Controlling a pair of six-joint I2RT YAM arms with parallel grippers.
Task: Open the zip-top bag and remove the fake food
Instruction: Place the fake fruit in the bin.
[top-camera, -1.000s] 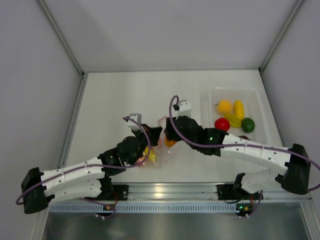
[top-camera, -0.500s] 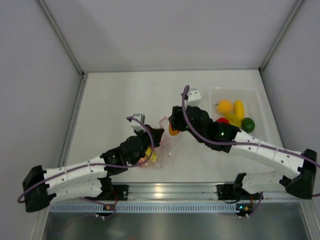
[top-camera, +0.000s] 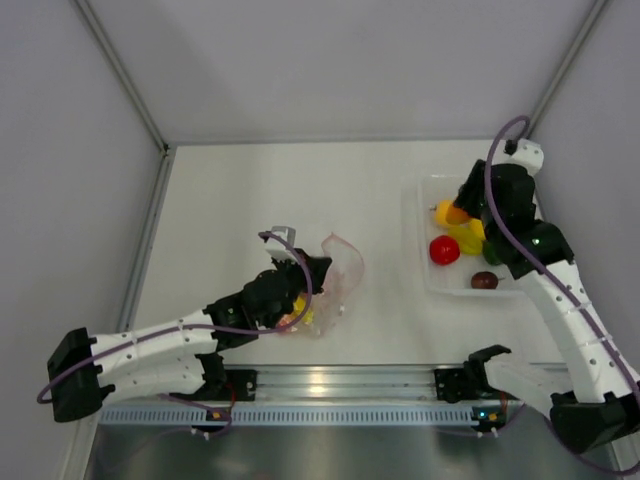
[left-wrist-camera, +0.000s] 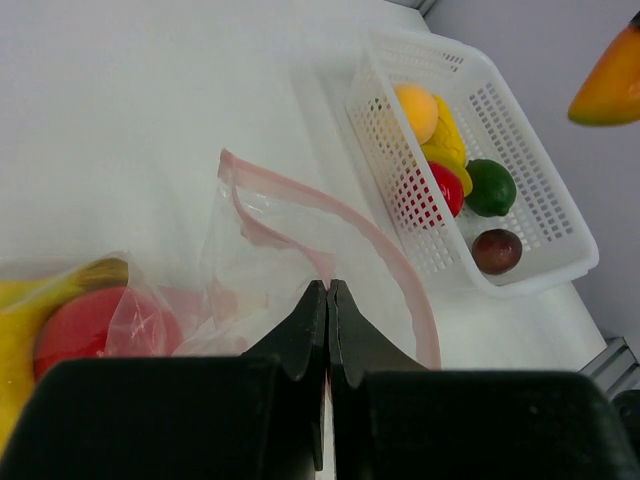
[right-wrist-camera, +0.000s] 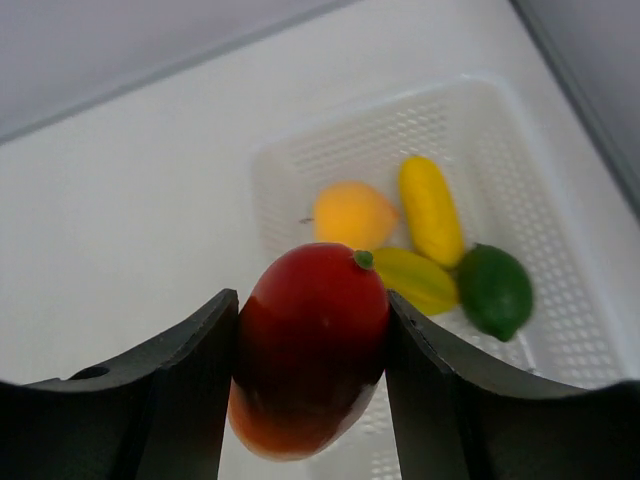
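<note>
The right gripper moves back down to the bare bottom of the tray beside the dark purple piece next and releases the red-orange fruit.
The zip-top bag (top-camera: 338, 268) lies at the table's middle, its mouth open and its pink zip strip (left-wrist-camera: 300, 200) curling upward. My left gripper (top-camera: 300, 270) is shut on the bag's edge (left-wrist-camera: 328, 292). A yellow banana (left-wrist-camera: 25, 315) and a red apple (left-wrist-camera: 90, 328) lie inside the bag. My right gripper (top-camera: 466, 206) is shut on a red-orange mango-like fruit (right-wrist-camera: 310, 360) and holds it above the white tray (top-camera: 422, 272). That fruit also shows in the left wrist view (left-wrist-camera: 608, 85).
The white mesh tray (left-wrist-camera: 400, 130) at the right holds an orange fruit (right-wrist-camera: 352, 215), yellow pieces (right-wrist-camera: 430, 210), a green lime (right-wrist-camera: 495, 292), a red tomato (top-camera: 444, 249) and a dark purple piece (top-camera: 484, 280). Grey walls enclose the table.
My right arm has lifted the red-orange fruit out of the bag and swung right to above the tray. My left gripper has kept its hold on the bag.
</note>
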